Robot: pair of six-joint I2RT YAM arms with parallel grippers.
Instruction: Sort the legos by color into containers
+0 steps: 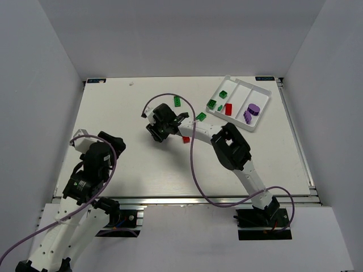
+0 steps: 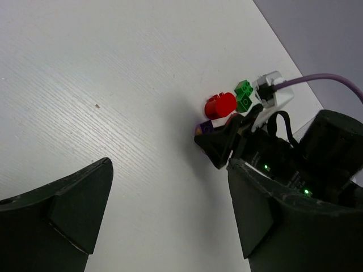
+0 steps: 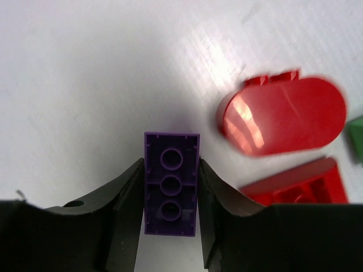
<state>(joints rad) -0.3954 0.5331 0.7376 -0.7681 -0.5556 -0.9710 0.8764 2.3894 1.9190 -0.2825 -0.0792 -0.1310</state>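
Observation:
The purple pieces already share one tray compartment (image 1: pixel 258 100). My right gripper needs to lift, carry the brick to the right in the top view and release it beside them.
My right gripper (image 3: pixel 171 198) is shut on a purple brick (image 3: pixel 171 182), its hollow underside facing the camera, low over the table. A red round piece (image 3: pixel 283 116) and a red brick (image 3: pixel 300 184) lie just to its right. In the top view the right gripper (image 1: pixel 159 130) is left of centre. The left wrist view shows the red round piece (image 2: pixel 220 105), green bricks (image 2: pixel 244 95) and the right gripper (image 2: pixel 224 144). The white tray (image 1: pixel 249 84) holds green (image 1: pixel 223 94), red (image 1: pixel 228 109) and purple (image 1: pixel 253 109) pieces. My left gripper (image 2: pixel 170 226) is open and empty.
Loose green bricks lie at the back (image 1: pixel 177 101) and near the tray (image 1: pixel 201 117); a red brick (image 1: pixel 186 139) lies beside the right arm. A purple cable (image 1: pixel 193 158) loops over the table. White walls enclose the table on three sides.

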